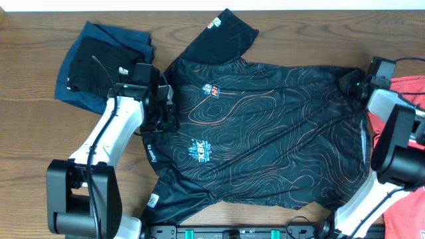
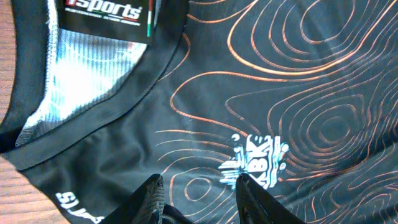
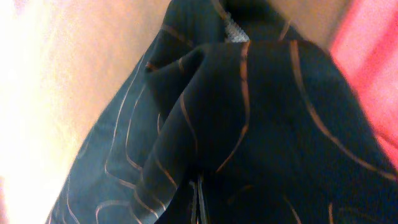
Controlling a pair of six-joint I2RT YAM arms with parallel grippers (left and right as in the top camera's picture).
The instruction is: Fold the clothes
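My right gripper moves outward next, toward the bare tabletop past the far hem corner, and releases the fold, as the fabric there lies bunched.
The black jersey (image 1: 265,133) with orange contour lines lies spread flat on the table, collar to the left and one sleeve pointing to the far edge. My left gripper (image 1: 163,111) is open just above the chest near the collar. In the left wrist view its fingers (image 2: 199,193) stand apart over the fabric (image 2: 298,81), next to a white logo (image 2: 255,160) and the neck label (image 2: 106,11). My right gripper (image 1: 355,89) is at the far right corner of the hem. In the right wrist view it (image 3: 199,199) is shut on a bunched fold of the jersey (image 3: 249,112).
Folded navy and black garments (image 1: 93,63) lie at the far left of the wooden table (image 1: 299,33). A red T-shirt (image 1: 406,89) lies at the right edge behind the right arm, also seen in the right wrist view (image 3: 367,43).
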